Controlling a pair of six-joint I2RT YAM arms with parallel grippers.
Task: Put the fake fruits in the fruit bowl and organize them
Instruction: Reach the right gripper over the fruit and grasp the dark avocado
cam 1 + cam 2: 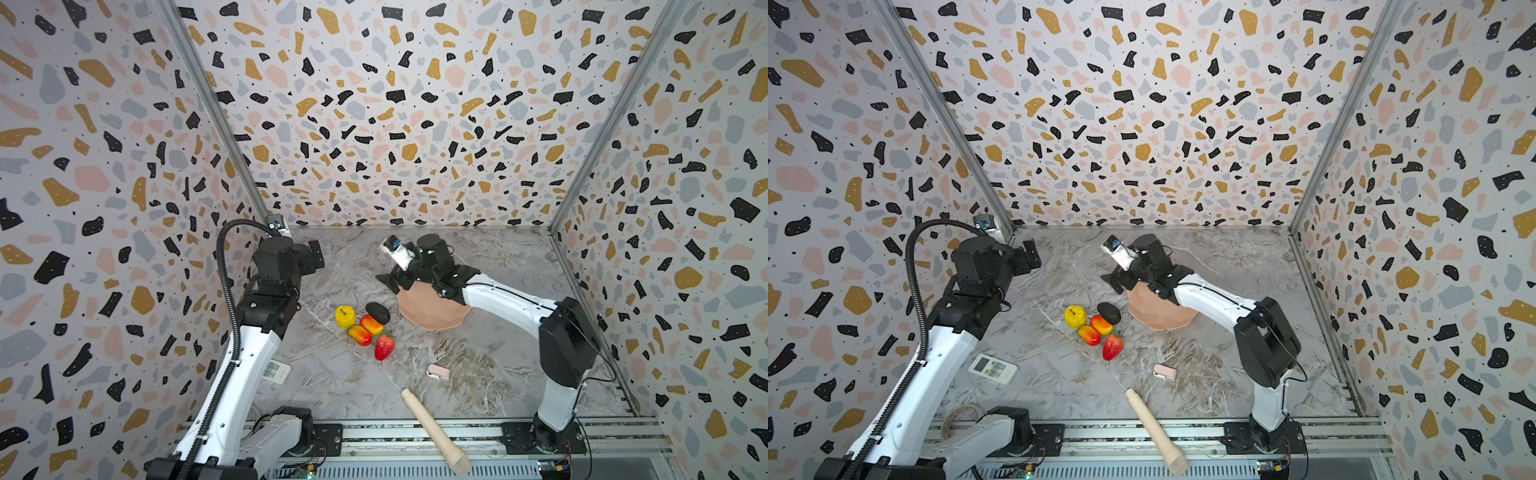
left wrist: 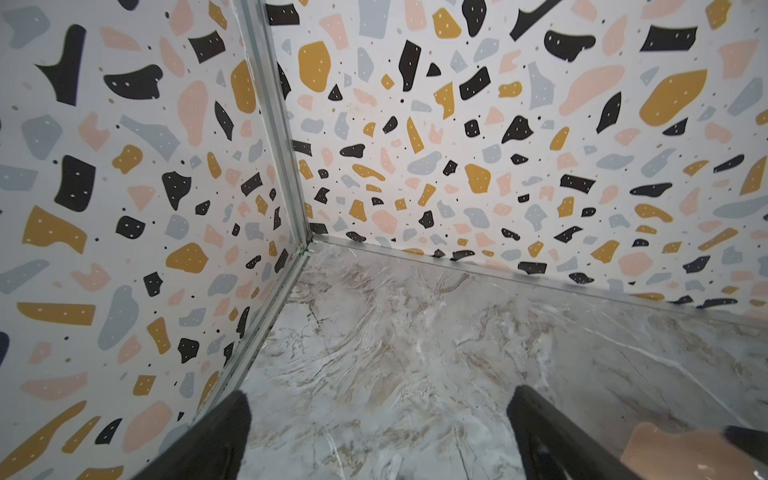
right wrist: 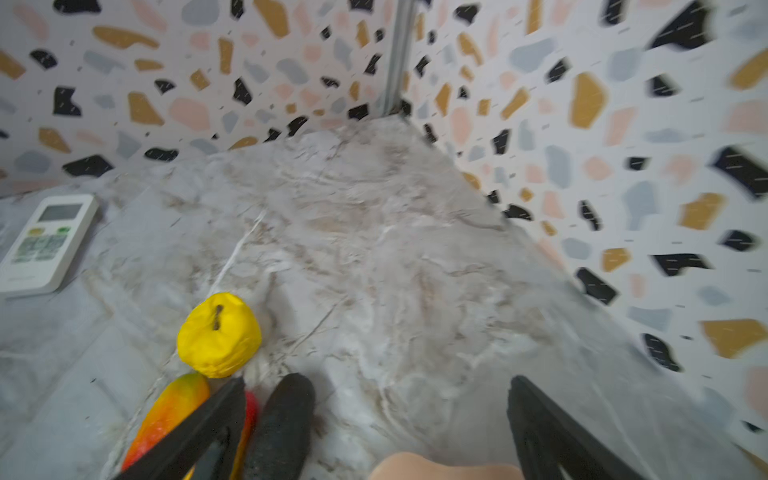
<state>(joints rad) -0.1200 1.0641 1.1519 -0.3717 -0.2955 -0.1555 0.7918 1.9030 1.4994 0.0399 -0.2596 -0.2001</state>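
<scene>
My right gripper will tilt downward and go down over the black oval's middle (image 1: 377, 313) (image 3: 280, 428), and its fingers will close across it. The black oval lies closest to the bowl.
The fake fruits lie clustered on the marble table, left of the fruit bowl (image 1: 432, 316): a yellow lumpy one (image 1: 345, 316), a black oval (image 1: 377, 312), two red-orange ovals (image 1: 371, 324) (image 1: 360, 335) and a strawberry (image 1: 384, 347). My right gripper (image 1: 388, 282) hovers open over the bowl's far left rim, its arm hiding part of the bowl. In the right wrist view the open right gripper (image 3: 376, 399) holds nothing; the black oval (image 3: 282, 424) and yellow fruit (image 3: 219, 334) lie beside one finger. My left gripper (image 2: 380, 415) is open over bare table near the back left corner.
A white remote (image 1: 993, 368) lies near the left arm. A pale pink clip (image 1: 438, 372) and a long wooden rod (image 1: 434, 432) lie toward the front. Patterned walls close in three sides. A metal rail (image 1: 415, 434) runs along the front edge.
</scene>
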